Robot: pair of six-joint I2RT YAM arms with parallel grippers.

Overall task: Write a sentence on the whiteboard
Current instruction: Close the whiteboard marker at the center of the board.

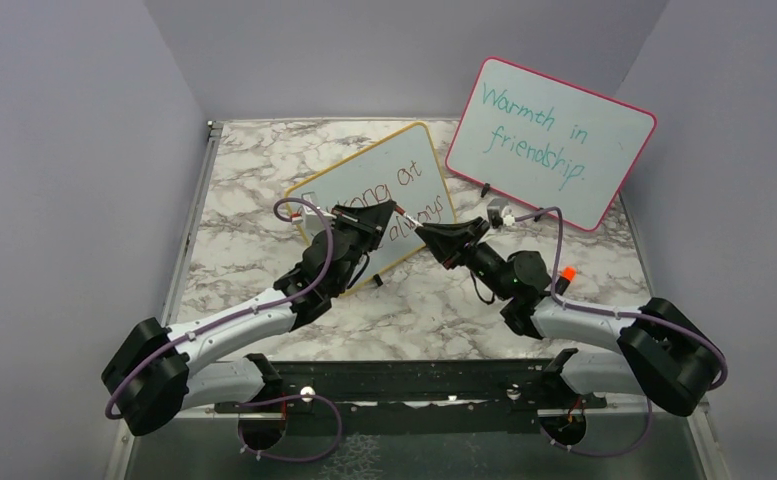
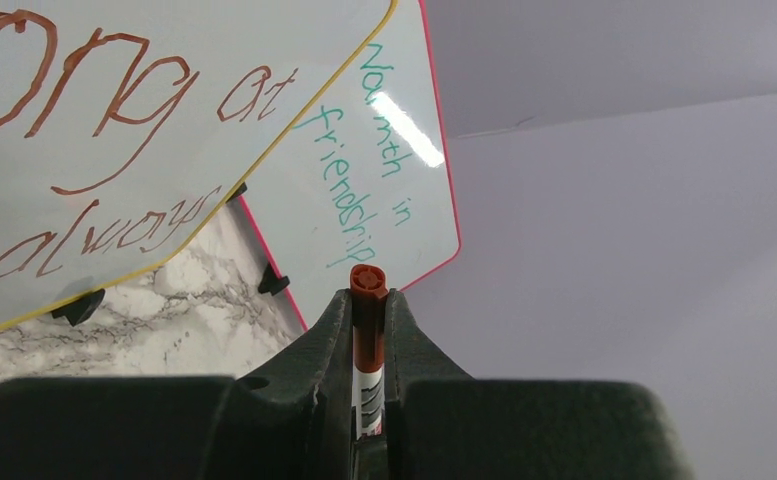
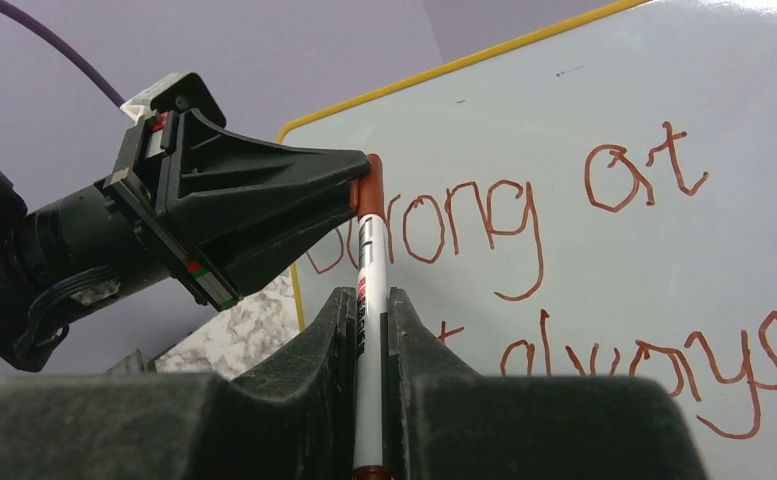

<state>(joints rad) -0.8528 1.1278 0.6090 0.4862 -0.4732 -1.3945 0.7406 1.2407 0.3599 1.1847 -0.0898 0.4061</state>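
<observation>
Next, my right gripper moves back from the whiteboard (image 1: 364,178), then down to the marble in front of the whiteboard's near edge, since the cap sits on the body (image 3: 369,350).
The whiteboard (image 1: 364,178) with a yellow frame stands tilted at mid table. It bears the red-brown sentence (image 1: 404,185) "Strong at heart always", partly hidden by the arms. Both show in the left wrist view, whiteboard (image 2: 264,40) and sentence (image 2: 114,100), and in the right wrist view, whiteboard (image 3: 584,100) and sentence (image 3: 524,220). My left gripper (image 1: 389,212) (image 2: 368,295) is shut on the marker's red-brown cap (image 2: 368,310) (image 3: 370,195). My right gripper (image 1: 434,235) (image 3: 367,295) is shut on the marker's white barrel (image 3: 369,350). The two grippers meet tip to tip in front of the board, with the cap sitting on the barrel's end.
A pink-framed board (image 1: 549,140) (image 2: 384,200) with teal words "Warmth in friendship." leans at the back right, close behind the yellow board. A small orange object (image 1: 566,272) shows beside the right arm. Grey walls enclose the marble table (image 1: 254,240) on three sides.
</observation>
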